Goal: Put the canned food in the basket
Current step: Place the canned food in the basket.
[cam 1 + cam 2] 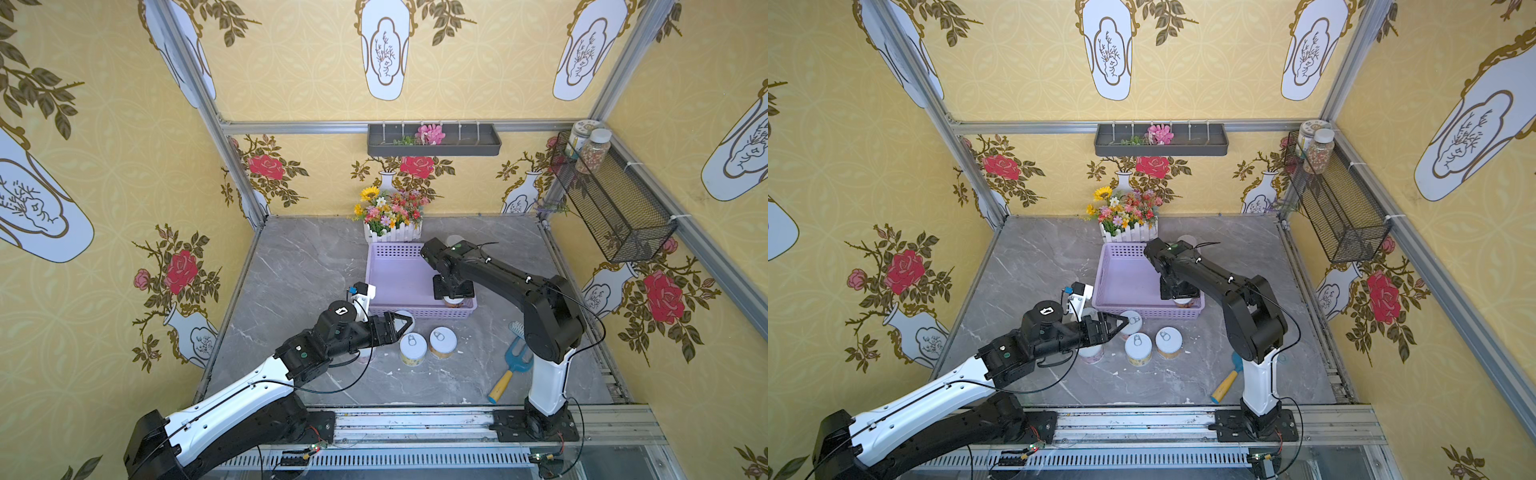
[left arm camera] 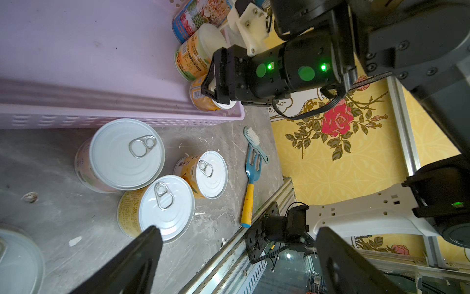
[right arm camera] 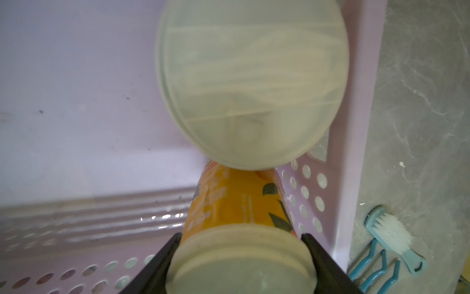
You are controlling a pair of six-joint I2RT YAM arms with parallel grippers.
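Note:
The robot will next lower its right gripper slightly toward the basket's near corner by the brush and let go of the upright orange-labelled can, because that corner is just below it.
The lavender basket (image 1: 399,274) lies mid-table. My right gripper (image 3: 241,244) is shut on an orange-labelled, white-lidded can (image 3: 236,201) upright in the basket's near right corner. A second white-lidded can (image 3: 251,84) stands touching it, and a blue-labelled can (image 2: 198,17) shows just beyond. My left gripper (image 2: 237,230) hangs open and empty above the table in front of the basket. Three pull-tab cans (image 2: 127,155) (image 2: 165,206) (image 2: 212,174) stand below it. A fourth can (image 1: 1091,353) is partly hidden under the left arm.
A blue garden fork with a yellow handle (image 1: 509,370) and a small brush (image 1: 517,330) lie near the right arm's base. A flower planter (image 1: 390,220) stands behind the basket, and a white-topped can (image 1: 455,240) stands in the basket's back right corner. A black wire basket (image 1: 611,208) hangs on the right wall.

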